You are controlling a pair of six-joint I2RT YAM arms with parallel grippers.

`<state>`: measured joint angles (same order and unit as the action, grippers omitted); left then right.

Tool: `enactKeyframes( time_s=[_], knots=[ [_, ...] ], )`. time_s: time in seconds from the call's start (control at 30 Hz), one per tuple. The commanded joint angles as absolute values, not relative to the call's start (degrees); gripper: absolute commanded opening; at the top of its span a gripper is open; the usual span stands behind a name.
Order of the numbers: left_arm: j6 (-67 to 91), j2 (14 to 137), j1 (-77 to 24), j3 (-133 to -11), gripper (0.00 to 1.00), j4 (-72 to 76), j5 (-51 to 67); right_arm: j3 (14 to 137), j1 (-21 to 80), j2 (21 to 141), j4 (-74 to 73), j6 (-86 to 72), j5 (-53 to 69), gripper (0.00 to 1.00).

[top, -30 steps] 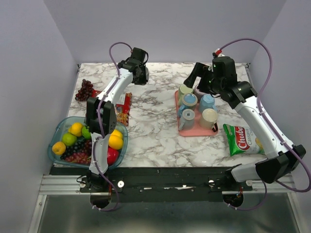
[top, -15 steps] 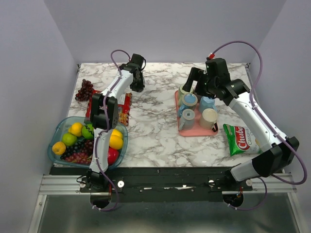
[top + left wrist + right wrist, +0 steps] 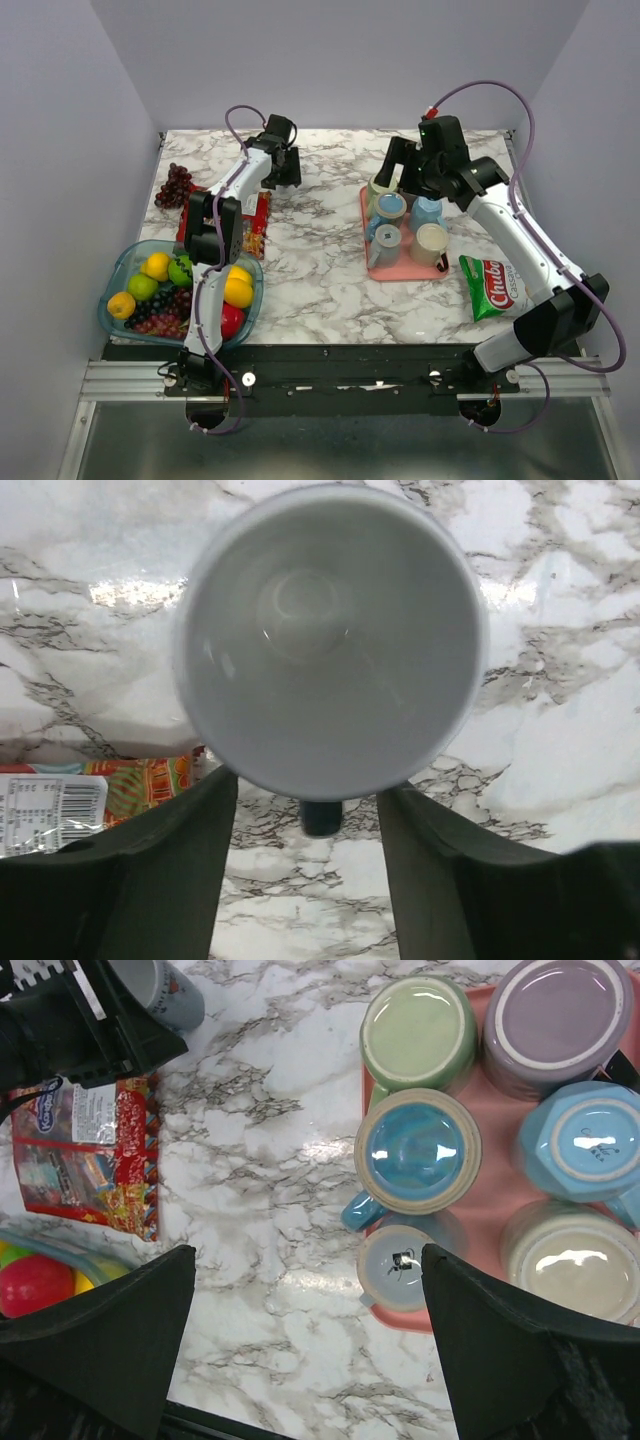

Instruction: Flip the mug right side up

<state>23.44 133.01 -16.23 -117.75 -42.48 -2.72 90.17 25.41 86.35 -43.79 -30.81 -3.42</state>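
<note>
My right gripper goes down and back next, turning as it descends, onto the small grey mug's handle, because that handle sticks out by the tray's near corner.
A white-lined mug stands upright on the marble with its mouth facing the left wrist camera and its dark handle pointing toward me. My left gripper is open, one finger on each side of the handle with a gap showing on both. From the right wrist the same mug shows a grey-blue outside beside the left gripper. My right gripper hangs open and holds nothing, high over the left edge of a pink tray.
Several mugs stand upside down on the pink tray. A fruit bowl sits at the near left, grapes and a snack packet by the left arm, and a chip bag near the right.
The left jaws have spread apart off the mug's handle. The left arm moved down, and the right arm came down a little.
</note>
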Motion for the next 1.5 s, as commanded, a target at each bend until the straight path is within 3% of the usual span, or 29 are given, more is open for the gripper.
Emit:
enactKeyframes(
  time_s=[0.0,0.1,0.17,0.43,0.7,1.23,1.4,1.47],
  knots=[
    [22.59,128.5,-15.82,-115.49,0.75,-39.47,-1.59,91.76,25.22,87.8,-47.54,-30.06,-5.8,1.0],
    [22.59,125.6,-15.91,-113.39,0.86,-38.32,-0.44,90.88,25.22,87.8,-48.68,-30.06,-6.59,1.0],
    [22.24,122.8,-15.91,-112.07,0.99,-38.32,0.0,90.0,25.23,87.45,-49.13,-30.15,-6.86,1.0],
    [21.79,108.65,-15.91,-100.49,0.99,-36.31,3.51,81.23,25.4,84.82,-50.45,-29.44,-5.98,1.0],
    [22.85,93.7,-16.08,-87.99,0.99,-32.7,8.52,75.94,31.28,83.32,-52.11,-40.68,-12.03,1.0],
    [23.47,77.88,-16.61,-72.25,0.99,-30.5,11.86,74.08,41.48,95.44,-54.75,-67.84,-25.83,0.96],
    [23.2,74.8,-16.52,-70.4,0.99,-30.76,11.25,78.56,41.57,101.07,-57.13,-70.49,-30.4,0.91],
    [23.03,74.27,-16.61,-70.14,0.99,-31.11,10.73,79.1,41.57,101.69,-57.04,-69.79,-31.55,0.83]
  ],
)
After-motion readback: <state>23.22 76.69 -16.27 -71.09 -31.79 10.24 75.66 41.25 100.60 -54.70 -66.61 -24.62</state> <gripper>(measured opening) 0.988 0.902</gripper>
